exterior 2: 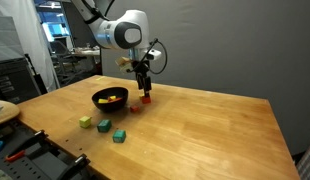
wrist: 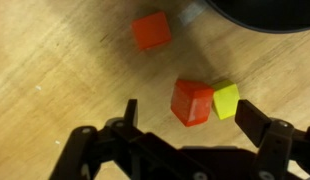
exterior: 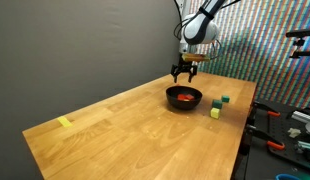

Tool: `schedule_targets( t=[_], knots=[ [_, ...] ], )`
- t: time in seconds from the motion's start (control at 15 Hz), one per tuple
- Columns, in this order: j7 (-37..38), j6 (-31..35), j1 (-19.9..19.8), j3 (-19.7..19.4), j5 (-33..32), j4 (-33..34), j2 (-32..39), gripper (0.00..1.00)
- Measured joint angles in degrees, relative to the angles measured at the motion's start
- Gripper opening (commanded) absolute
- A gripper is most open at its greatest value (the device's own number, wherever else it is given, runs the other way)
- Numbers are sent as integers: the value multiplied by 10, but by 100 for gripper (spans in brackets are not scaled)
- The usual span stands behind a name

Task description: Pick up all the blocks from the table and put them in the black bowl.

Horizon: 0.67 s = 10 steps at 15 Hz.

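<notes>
The red block touching the yellow one already sits below, between the open fingers, so the robot needs to lower its gripper straight down over that block next and close.
My gripper (wrist: 185,112) is open and hangs just above the table (wrist: 55,90), next to the black bowl (wrist: 260,12). Between its fingers sit a red block (wrist: 191,102) and, touching it, a yellow block (wrist: 226,99). A second red block (wrist: 151,30) lies farther out, near the bowl. In both exterior views the gripper (exterior: 184,72) (exterior 2: 145,86) is beside the bowl (exterior: 183,98) (exterior 2: 99,99), which holds yellow and red blocks. A red block (exterior 2: 146,99) shows under the gripper. A green block (exterior: 225,100) and a yellow block (exterior: 215,112) lie apart from the bowl.
A yellow-green block (exterior 2: 85,122), a green one (exterior 2: 104,126) and a teal one (exterior 2: 119,135) lie near the table edge. A flat pale-yellow strip (exterior: 64,122) lies at the far corner. Tools and clutter (exterior: 285,125) stand beyond the table edge.
</notes>
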Motion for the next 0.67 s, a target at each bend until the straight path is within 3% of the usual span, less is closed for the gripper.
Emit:
schedule_targets(
  t=[0.27,0.4,0.67],
  knots=[
    [-63,-89,-9,0,83,48,29,100],
    [-60,-112,-6,-4,94,74,48,93],
    [-30,-113,17,-31,95,109,81,53]
  ],
)
